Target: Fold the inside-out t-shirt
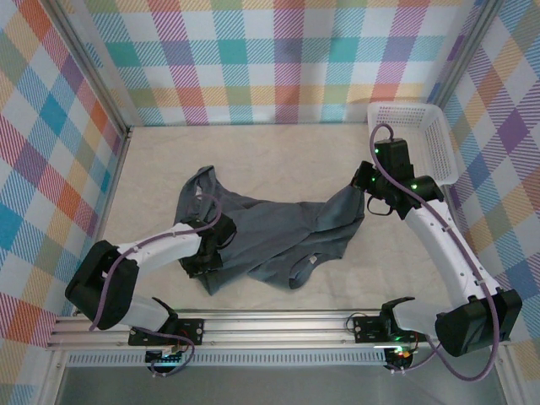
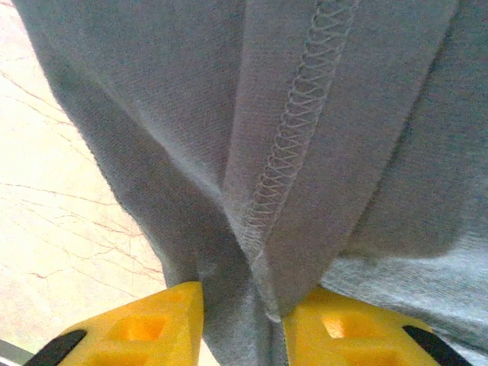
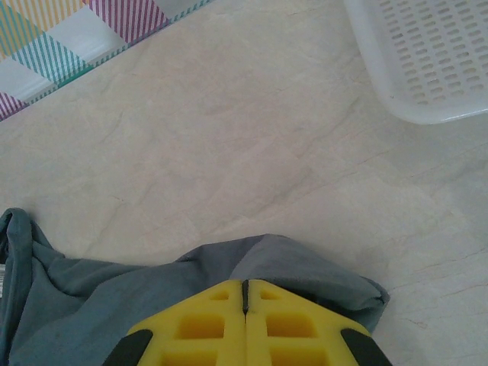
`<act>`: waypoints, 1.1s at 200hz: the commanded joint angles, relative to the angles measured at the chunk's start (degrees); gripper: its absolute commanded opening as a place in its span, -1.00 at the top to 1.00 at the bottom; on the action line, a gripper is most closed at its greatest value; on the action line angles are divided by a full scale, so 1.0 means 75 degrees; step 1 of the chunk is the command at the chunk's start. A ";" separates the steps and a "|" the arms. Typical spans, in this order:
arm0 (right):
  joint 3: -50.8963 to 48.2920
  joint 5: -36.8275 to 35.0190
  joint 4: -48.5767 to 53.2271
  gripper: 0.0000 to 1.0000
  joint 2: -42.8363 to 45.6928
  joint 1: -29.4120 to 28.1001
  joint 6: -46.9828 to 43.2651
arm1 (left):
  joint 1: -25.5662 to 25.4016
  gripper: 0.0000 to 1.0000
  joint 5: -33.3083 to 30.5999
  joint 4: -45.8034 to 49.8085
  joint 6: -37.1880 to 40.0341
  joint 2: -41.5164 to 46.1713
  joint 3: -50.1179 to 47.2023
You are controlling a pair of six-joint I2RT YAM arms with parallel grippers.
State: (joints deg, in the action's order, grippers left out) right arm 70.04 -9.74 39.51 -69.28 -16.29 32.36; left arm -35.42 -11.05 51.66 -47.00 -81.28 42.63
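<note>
The tip of the seamed fold [image 2: 268, 284] lies between my left gripper's fingers. The left gripper stays low at the shirt [image 2: 305, 114] next and closes its fingers on that tip.
The inside-out t-shirt [image 1: 278, 232] lies crumpled in a dark slate heap across the middle of the table. My left gripper [image 1: 211, 249] is at its left part. In the left wrist view its yellow fingers [image 2: 152, 324] stand partly apart, and a fold of the shirt [image 2: 305, 114] with an overlock seam hangs between them, loose at the left finger. My left gripper [image 2: 242, 293] is open. My right gripper [image 1: 364, 187] is shut on the shirt's right end. Its fingertips [image 3: 245, 282] press together, and the cloth [image 3: 91, 297] spreads out from under them.
A white mesh basket [image 1: 430, 143] stands at the back right, close behind the right gripper, and its corner [image 3: 427, 61] shows in the right wrist view. Checked walls enclose the table on three sides. Bare tabletop [image 1: 253, 152] lies behind the shirt.
</note>
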 commanded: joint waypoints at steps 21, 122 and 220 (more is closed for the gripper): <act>-0.0069 0.0149 -0.0140 1.00 0.0131 0.0041 0.0126 | 0.0049 0.46 -0.0097 -0.0113 -0.0086 0.0058 -0.0093; -0.0011 0.0196 -0.0164 1.00 0.0105 0.0043 0.0108 | 0.0065 0.52 -0.0183 -0.0366 -0.0179 0.0464 -0.0224; 0.0122 0.0178 -0.0087 1.00 0.0122 0.0050 0.0127 | 0.0100 1.00 -0.0283 -0.0385 -0.0108 0.0331 -0.0095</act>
State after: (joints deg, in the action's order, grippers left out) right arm 70.02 -8.88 39.51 -69.28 -16.29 32.58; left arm -35.31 -11.70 47.66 -47.40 -80.49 41.50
